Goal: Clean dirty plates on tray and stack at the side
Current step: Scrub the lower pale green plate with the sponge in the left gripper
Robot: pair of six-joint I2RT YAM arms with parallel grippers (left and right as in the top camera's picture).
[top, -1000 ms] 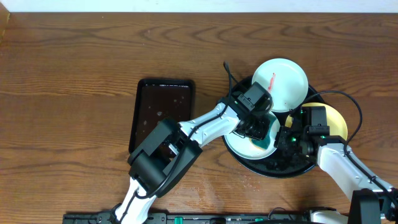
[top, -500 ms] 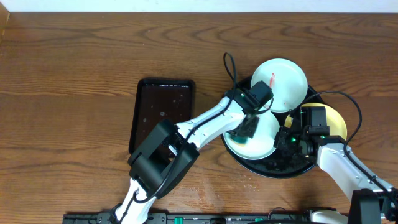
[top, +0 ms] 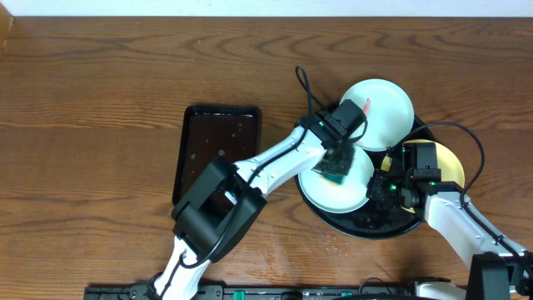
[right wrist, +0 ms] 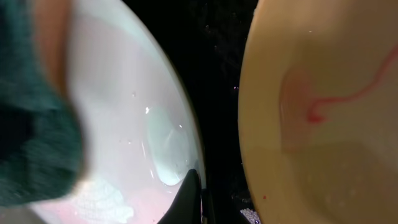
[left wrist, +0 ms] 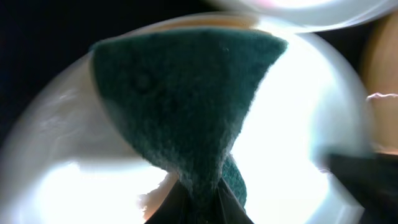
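Note:
The rectangular black tray (top: 216,148) is empty, so my left gripper should next wipe on across the near plate, lift, swing over that tray and lower the sponge there.
The round black tray (top: 337,222) holds three plates. My left gripper (top: 337,161) is shut on a green sponge (left wrist: 186,106) and presses it on the near mint-white plate (top: 333,192), which shows bright in the left wrist view (left wrist: 298,124). My right gripper (top: 385,185) is shut on that plate's right rim (right wrist: 186,149). The pale yellow plate (top: 448,162) lies at the right with a red smear (right wrist: 317,106). The far mint-white plate (top: 385,112) carries a red streak.
A smaller rectangular black tray (top: 215,150) lies left of the round tray. Bare brown tabletop (top: 100,108) spreads to the left and back. A black cable loops beside the far plate.
My left gripper has swept the sponge from the near plate's right-centre up toward its far-left edge. The right gripper has stayed on the rim.

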